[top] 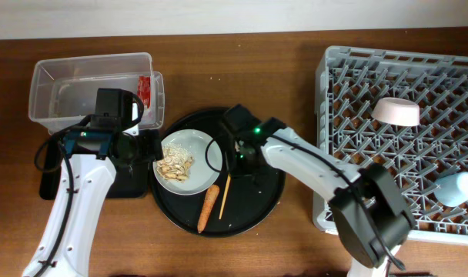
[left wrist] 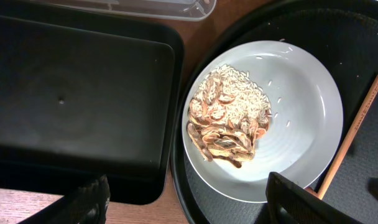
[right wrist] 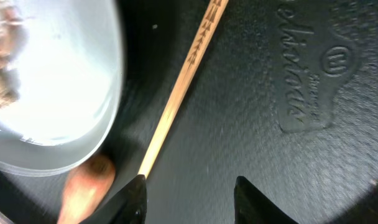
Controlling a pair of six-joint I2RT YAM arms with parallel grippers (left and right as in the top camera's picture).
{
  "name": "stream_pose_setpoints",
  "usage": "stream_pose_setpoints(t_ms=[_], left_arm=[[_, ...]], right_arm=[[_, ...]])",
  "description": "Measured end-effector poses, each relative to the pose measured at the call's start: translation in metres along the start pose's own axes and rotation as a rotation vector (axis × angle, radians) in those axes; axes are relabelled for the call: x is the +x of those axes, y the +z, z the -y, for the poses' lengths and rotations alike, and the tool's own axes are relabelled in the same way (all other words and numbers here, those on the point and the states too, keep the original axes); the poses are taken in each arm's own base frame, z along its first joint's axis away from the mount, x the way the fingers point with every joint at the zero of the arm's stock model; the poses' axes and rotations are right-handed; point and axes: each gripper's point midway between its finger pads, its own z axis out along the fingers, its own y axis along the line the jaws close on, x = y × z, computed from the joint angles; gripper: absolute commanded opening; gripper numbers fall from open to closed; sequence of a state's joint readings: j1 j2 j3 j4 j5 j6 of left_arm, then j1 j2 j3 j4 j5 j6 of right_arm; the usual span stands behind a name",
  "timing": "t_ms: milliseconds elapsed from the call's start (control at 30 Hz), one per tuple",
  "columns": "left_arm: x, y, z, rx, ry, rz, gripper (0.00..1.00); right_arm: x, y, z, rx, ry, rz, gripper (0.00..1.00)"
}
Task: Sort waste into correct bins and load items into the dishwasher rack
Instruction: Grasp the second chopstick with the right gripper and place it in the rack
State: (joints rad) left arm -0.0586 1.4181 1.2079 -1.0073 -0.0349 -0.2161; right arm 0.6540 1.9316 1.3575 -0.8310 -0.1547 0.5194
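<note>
I need to move my right gripper toward the plate next and lower it, so the off-centre wooden chopstick comes between its open fingers.
The pale plate with beige food scraps sits on the round black tray; it also shows in the left wrist view. The orange carrot stick and a wooden chopstick lie beside it. My left gripper is open, high over the plate's edge and the shallow black bin. My right gripper is open just above the round tray, by the chopstick and the carrot stick's end. The red wrapper lies in the clear tub. The white bowl and blue cup sit in the grey rack.
The rack fills the right side of the wooden table. The clear tub and black bin stand at the left, close to the round tray. My right arm crosses from the rack's front corner over the tray.
</note>
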Motion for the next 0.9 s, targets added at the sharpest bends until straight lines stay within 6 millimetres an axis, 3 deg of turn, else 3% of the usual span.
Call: stream_pose_setpoints(t_ms=[100,333,533,900], left_arm=[[0.000,0.000,0.000,0.000,0.000,0.000,0.80],[0.000,0.000,0.000,0.000,0.000,0.000,0.80],[0.000,0.000,0.000,0.000,0.000,0.000,0.80],[0.001,0.000,0.000,-0.001,0.000,-0.003,0.80]], right_arm=[[-0.005,0.014,0.001,0.034,0.039,0.020,0.44],[-0.016,0.015,0.004,0.054,0.113,0.072,0.44],[-0.012,0.017,-0.006,0.067,0.116,0.091,0.44],[-0.012,0.026,-0.002,0.086,0.169,0.086,0.44]])
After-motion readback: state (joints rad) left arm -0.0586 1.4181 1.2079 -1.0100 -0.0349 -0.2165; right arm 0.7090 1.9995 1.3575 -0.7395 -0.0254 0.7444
